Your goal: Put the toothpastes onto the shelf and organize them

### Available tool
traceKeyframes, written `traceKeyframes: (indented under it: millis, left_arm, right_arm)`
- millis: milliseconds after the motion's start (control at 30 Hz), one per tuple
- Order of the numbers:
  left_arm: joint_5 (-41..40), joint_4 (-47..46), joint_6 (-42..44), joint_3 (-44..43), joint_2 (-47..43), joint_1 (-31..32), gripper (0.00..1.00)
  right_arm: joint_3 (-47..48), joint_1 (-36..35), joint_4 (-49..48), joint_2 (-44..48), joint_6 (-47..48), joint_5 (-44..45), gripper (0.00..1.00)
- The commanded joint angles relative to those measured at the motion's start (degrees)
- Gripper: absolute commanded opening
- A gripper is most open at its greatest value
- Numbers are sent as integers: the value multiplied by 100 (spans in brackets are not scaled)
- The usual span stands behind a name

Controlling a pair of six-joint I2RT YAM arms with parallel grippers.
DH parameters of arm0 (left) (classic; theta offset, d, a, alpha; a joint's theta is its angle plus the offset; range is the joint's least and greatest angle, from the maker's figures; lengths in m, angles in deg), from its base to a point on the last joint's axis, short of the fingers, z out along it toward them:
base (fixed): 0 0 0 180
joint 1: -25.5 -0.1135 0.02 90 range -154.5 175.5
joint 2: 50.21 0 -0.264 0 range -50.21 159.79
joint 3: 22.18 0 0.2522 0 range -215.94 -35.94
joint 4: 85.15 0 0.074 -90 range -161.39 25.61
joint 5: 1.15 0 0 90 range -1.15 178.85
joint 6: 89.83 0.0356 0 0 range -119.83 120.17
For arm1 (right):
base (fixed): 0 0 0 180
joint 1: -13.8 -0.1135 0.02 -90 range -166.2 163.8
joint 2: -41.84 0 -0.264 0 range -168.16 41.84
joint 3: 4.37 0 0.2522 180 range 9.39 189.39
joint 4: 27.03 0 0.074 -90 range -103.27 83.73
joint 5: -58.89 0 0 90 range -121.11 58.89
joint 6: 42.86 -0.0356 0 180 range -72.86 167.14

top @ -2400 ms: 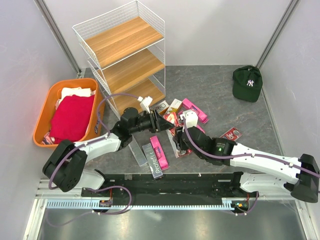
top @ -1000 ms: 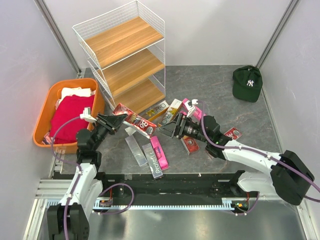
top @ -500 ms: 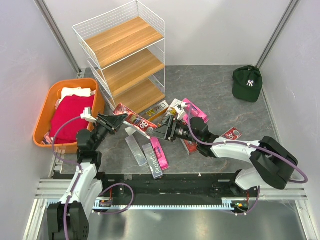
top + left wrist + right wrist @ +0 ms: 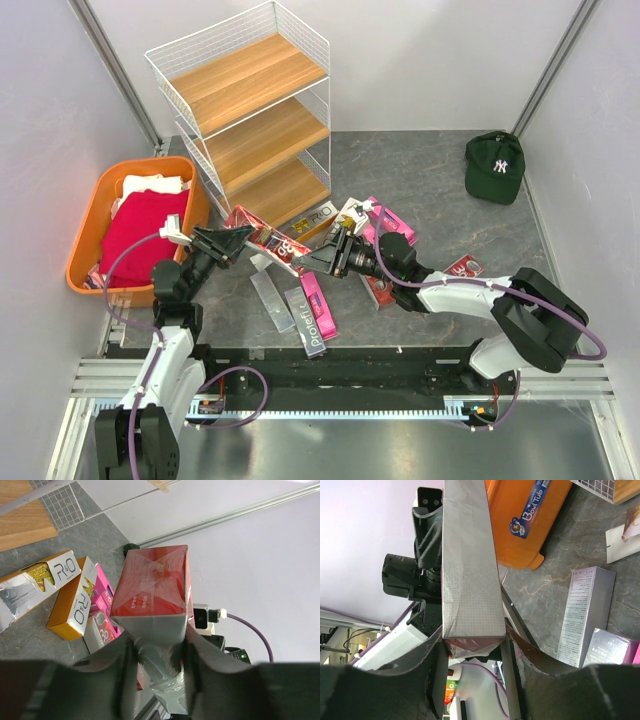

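Note:
The shelf's middle board is outward of my right gripper at its end nearer the cap (image 4: 303, 124), so I should move the gripper outward and let go of the box there.
A dark red toothpaste box (image 4: 268, 240) hangs above the table between both grippers. My left gripper (image 4: 228, 243) is shut on its left end; in the left wrist view the box (image 4: 150, 585) sticks out from between the fingers of that gripper (image 4: 157, 647). My right gripper (image 4: 318, 261) is shut on the right end; in the right wrist view the box (image 4: 469, 555) shows its silver side, clamped in that gripper (image 4: 472, 647). Several more toothpastes lie on the table: pink (image 4: 315, 298), silver-grey (image 4: 272, 300), gold-white (image 4: 315, 217). The shelf (image 4: 250, 100) stands at the back left with bare boards.
An orange basket (image 4: 100, 205) with red and white cloths stands left of the shelf; it also shows in the right wrist view (image 4: 530, 520). A dark green cap (image 4: 495, 166) lies at the back right. Gold-white boxes (image 4: 75, 600) and a silver box (image 4: 582, 610) lie below the grippers.
My right gripper has moved left to the free end of the dark red box and closed on it. My left gripper has moved the box left and up.

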Motion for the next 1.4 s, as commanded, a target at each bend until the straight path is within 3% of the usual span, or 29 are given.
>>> traceKeyframes:
  millis: [0,33,100,367,400,433,633,900,1100,1367]
  left_arm:
    - [216,26,235,-125,-133,15,63]
    - [217,384,427,-256,-168,15,73]
    - [208,781,639,-467,-203,15,82]
    - [-178,3758,2502,-1627,-282,15,91]
    - [-249,3997,2652,-1707,-291,15,100]
    - [-301,4165,2923,-1838,-308,15,100]
    - [-487,4413,3330,-1717,-493,24,100]
    - [49,4439,3303,-1620,-703,24,100]
    - [-161,4579,3725,-1602,-731,24,100]
    - [-293,4773,3919,-1804,-669,24,100]
  right_arm:
    - [224,11,-349,86,84,-10,31]
    - [206,37,-322,130,119,-1,30]
    - [215,107,-156,226,172,34,27]
    - [338,502,706,640,497,104,22]
    - [347,547,863,710,550,104,21]
    - [347,634,961,849,585,113,21]
    - [434,810,2067,1683,1041,367,19]
    - [1066,811,3632,2600,1315,816,18]
    - [1663,811,3695,2100,1630,851,17]
    - [2464,1206,2562,711,1140,254,15]
